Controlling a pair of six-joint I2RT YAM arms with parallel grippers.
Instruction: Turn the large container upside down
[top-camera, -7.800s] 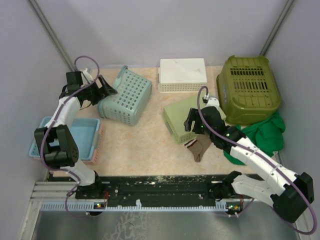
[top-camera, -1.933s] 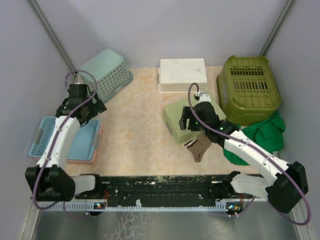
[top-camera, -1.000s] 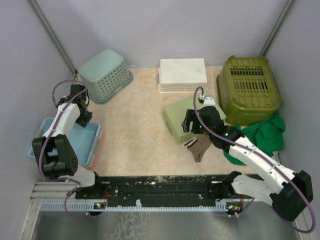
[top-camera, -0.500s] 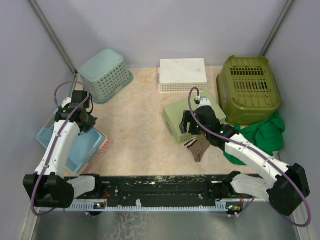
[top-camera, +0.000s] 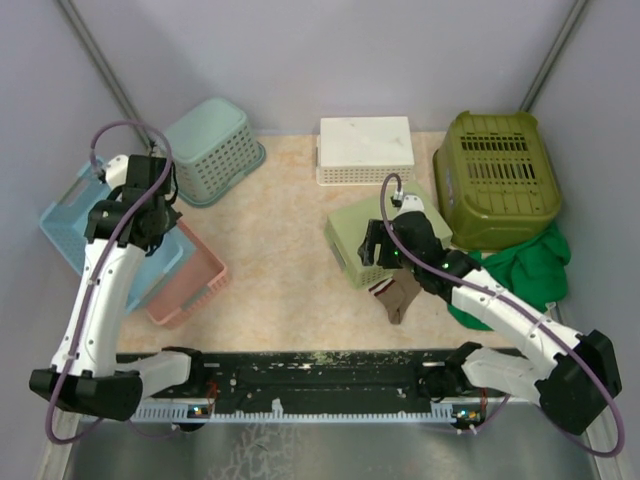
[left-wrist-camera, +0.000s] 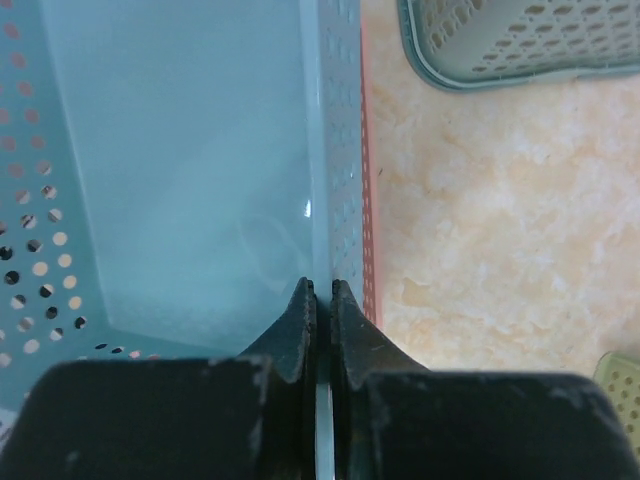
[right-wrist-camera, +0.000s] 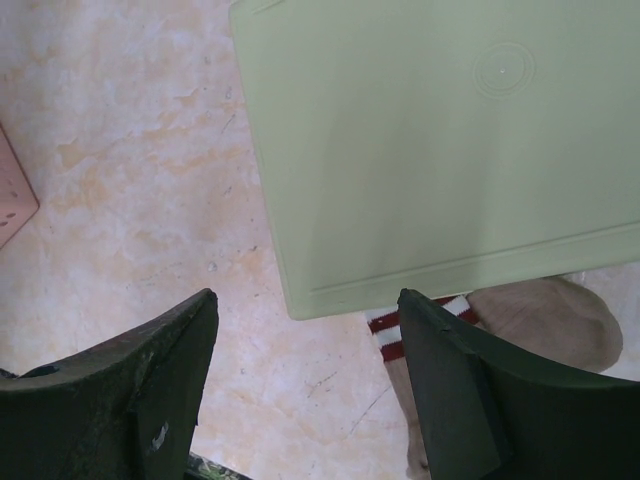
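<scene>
Bare tabletop lies to the right of my gripper in the top view, so next my left gripper needs to carry the container there, turning it over, and release the container's side.
The large light-blue container (top-camera: 68, 222) hangs tilted at the left wall, lifted off the pink basket (top-camera: 192, 283). My left gripper (top-camera: 150, 228) is shut on its perforated right side wall. In the left wrist view the fingers (left-wrist-camera: 318, 288) pinch that thin wall, with the blue container's inside (left-wrist-camera: 180, 150) to the left and the pink basket's rim (left-wrist-camera: 366, 200) just to the right. My right gripper (top-camera: 375, 246) hovers open over the near corner of an upturned pale-green box (right-wrist-camera: 440, 140), its jaws (right-wrist-camera: 305, 295) wide apart and empty.
An upside-down teal basket (top-camera: 208, 148) stands at the back left, its rim also in the left wrist view (left-wrist-camera: 520, 40). A white basket (top-camera: 365, 150), an olive crate (top-camera: 495, 180), a green cloth (top-camera: 530, 265) and a brown sock (top-camera: 400, 295) lie at the right.
The left gripper closed on the blue container's wall and lifted it up and back toward the left wall, tilting it. The pink basket beneath swung out to the right. The right arm hardly moved.
</scene>
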